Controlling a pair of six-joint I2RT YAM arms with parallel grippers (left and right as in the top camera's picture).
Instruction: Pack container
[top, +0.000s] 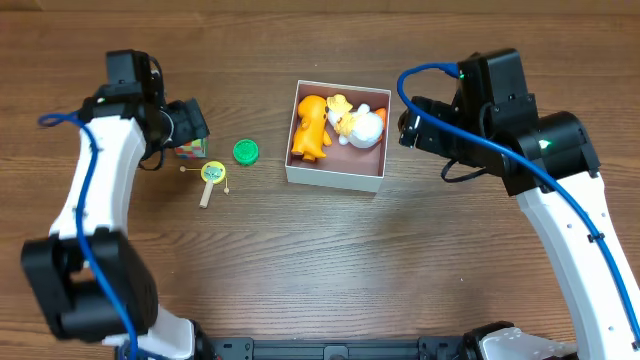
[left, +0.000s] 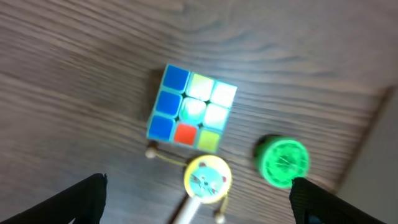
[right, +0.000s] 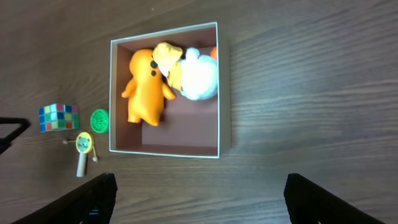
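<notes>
My left gripper will go down next with open fingers over the colour cube (top: 190, 150) until they are on both sides of the cube, because the cube is still outside the container (top: 334, 177) on the tabletop.
The container (top: 334, 177) is a square white box with a brown inside, in the middle of the table; it also shows in the right wrist view (right: 225, 93). In it lie an orange figure (top: 311, 128) and a white and yellow duck toy (top: 358, 124). Left of it lie a green disc (top: 246, 151), a small yellow rattle drum with a cat face (top: 213, 176) and a colour cube (top: 190, 150). My left gripper (left: 198, 205) is open above the cube (left: 191, 110) and drum (left: 207, 177). My right gripper (right: 202, 202) is open and empty, right of the container.
The dark wooden table (top: 330, 260) carries nothing else. The green disc (left: 283, 160) lies beside the left gripper's right finger. The left arm's blue cable (top: 95, 190) runs along the arm.
</notes>
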